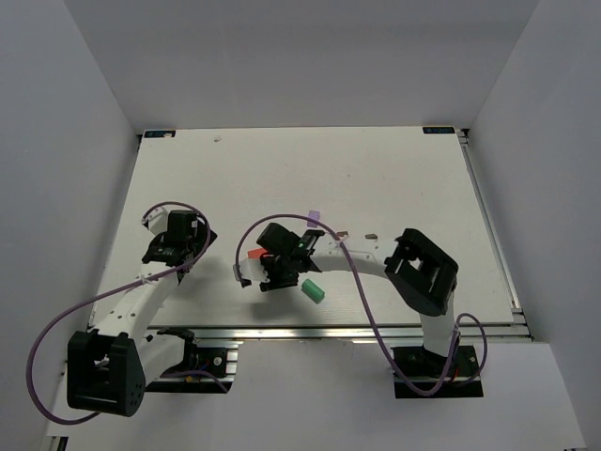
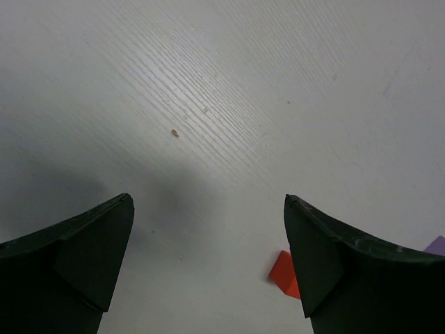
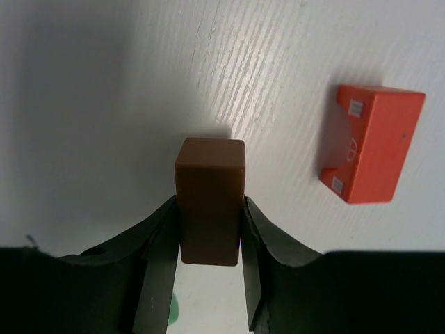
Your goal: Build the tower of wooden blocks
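I should keep my right gripper low beside the red-orange block [image 3: 372,142], fingers spread to release the brown oblong block.
My right gripper [image 3: 210,212] is shut on a brown oblong block [image 3: 211,188] and holds it flat, its long side at the white table. A red-orange block [image 3: 372,142] lies to its right, apart from it. In the top view the right gripper [image 1: 275,271] sits mid-table beside the red-orange block [image 1: 254,254]; the brown block is hidden under it. A green block [image 1: 313,291] lies just near-right of it and a lilac block [image 1: 316,215] lies farther back. My left gripper [image 1: 178,233] is open and empty over bare table [image 2: 207,209]. The red-orange block [image 2: 284,273] peeks past its right finger.
A small dark block [image 1: 371,238] and another small piece [image 1: 345,233] lie by the right forearm. A lilac corner [image 2: 437,245] shows at the edge of the left wrist view. The table's near edge is a metal rail [image 1: 357,331]. Grey walls stand on three sides.
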### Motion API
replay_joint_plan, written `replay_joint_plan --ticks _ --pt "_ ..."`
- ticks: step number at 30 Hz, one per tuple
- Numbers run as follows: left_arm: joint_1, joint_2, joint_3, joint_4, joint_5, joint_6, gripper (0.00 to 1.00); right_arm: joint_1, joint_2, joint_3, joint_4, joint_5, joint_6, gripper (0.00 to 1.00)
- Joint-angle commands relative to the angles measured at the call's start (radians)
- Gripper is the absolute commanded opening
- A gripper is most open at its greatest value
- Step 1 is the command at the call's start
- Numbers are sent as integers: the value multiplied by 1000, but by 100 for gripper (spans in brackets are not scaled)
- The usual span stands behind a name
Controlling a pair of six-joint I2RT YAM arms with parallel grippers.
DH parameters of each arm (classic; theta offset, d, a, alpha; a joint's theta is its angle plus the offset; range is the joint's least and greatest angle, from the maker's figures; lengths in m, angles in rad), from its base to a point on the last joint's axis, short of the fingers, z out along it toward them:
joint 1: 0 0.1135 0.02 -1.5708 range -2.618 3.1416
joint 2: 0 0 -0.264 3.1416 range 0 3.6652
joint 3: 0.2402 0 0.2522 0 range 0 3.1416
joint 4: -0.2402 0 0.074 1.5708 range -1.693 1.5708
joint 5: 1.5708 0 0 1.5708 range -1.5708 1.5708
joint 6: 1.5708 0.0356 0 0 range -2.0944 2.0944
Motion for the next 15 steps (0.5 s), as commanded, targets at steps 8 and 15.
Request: replay_joint_plan --ticks 8,15 --pt "77 69 15 11 -30 -41 98 9 116 147 -7 21 -134 7" --pt "78 79 6 34 -23 -28 98 9 160 186 -2 61 -146 21"
